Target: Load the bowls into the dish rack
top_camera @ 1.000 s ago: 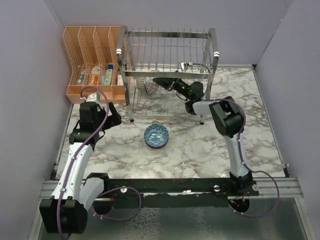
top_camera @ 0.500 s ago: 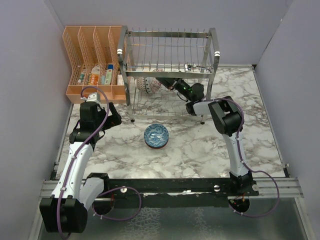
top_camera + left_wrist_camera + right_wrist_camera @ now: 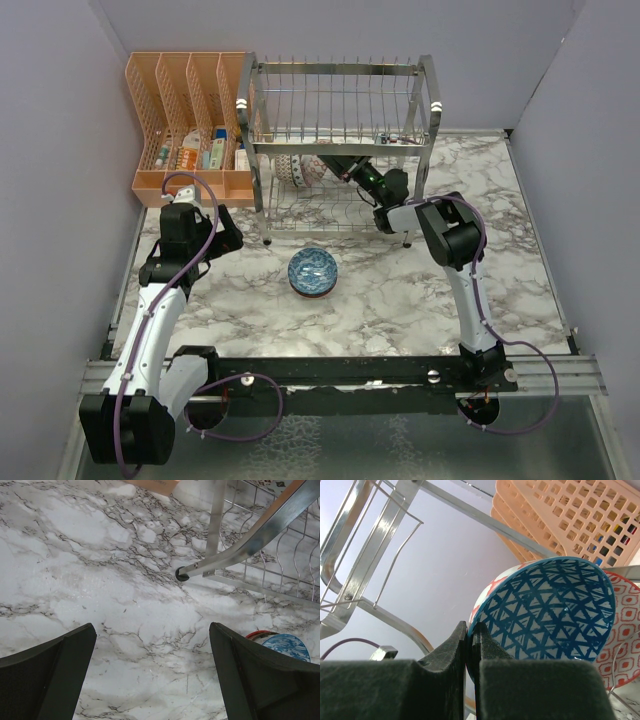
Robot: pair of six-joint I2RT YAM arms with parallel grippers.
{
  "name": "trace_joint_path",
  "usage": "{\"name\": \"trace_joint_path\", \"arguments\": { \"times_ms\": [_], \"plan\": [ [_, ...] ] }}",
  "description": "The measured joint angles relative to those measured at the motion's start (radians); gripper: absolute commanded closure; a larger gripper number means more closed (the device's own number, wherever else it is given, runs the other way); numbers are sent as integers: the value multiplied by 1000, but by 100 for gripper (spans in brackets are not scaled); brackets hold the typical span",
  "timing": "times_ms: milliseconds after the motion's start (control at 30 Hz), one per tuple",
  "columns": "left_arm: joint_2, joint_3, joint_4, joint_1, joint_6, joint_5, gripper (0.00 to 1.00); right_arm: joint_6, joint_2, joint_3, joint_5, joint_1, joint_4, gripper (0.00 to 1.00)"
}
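The robot's right gripper needs to lower the blue bowl first to get it in line with the reddish-pink bowl (image 3: 290, 170) (image 3: 623, 631), since the blue bowl's rim is still higher.
The chrome wire dish rack (image 3: 340, 100) stands at the back of the marble table. My right gripper (image 3: 320, 166) reaches into its lower tier. In the right wrist view the right gripper (image 3: 471, 630) is shut on the rim of a bowl with a blue triangle-patterned inside (image 3: 550, 610), held on edge. A reddish-pink patterned bowl (image 3: 622, 625) stands on edge just behind it. Both show as one cluster in the top view (image 3: 295, 170). Another blue bowl (image 3: 313, 271) sits upright on the table in front of the rack, also at the left wrist view's edge (image 3: 287, 645). My left gripper (image 3: 152, 680) is open and empty above the marble, left of that bowl.
An orange mesh organiser (image 3: 185, 120) with small packets stands left of the rack, seen behind the bowls in the right wrist view (image 3: 570, 510). The rack's front left foot (image 3: 182, 573) and slanted post are just ahead of my left gripper. Purple walls close in both sides.
My right gripper has carried the blue bowl slightly to the right inside the rack's lower tier. The left arm and the bowl on the table have not moved.
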Motion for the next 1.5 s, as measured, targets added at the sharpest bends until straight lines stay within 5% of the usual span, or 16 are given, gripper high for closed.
{"name": "trace_joint_path", "arguments": {
  "times_ms": [833,1033,1133,1333,1500],
  "plan": [
    [14,0,0,3,0,0,1,-12,127,125,9,-13,-112,98],
    [21,0,0,3,2,0,1,-4,125,112,5,-16,-109,92],
    [23,0,0,3,3,0,1,-2,124,110,0,-17,-110,74],
    [23,0,0,8,4,0,1,-40,124,130,-29,-22,-169,61],
    [23,0,0,8,6,0,1,-64,124,148,-48,-24,-196,57]
  ]
}}
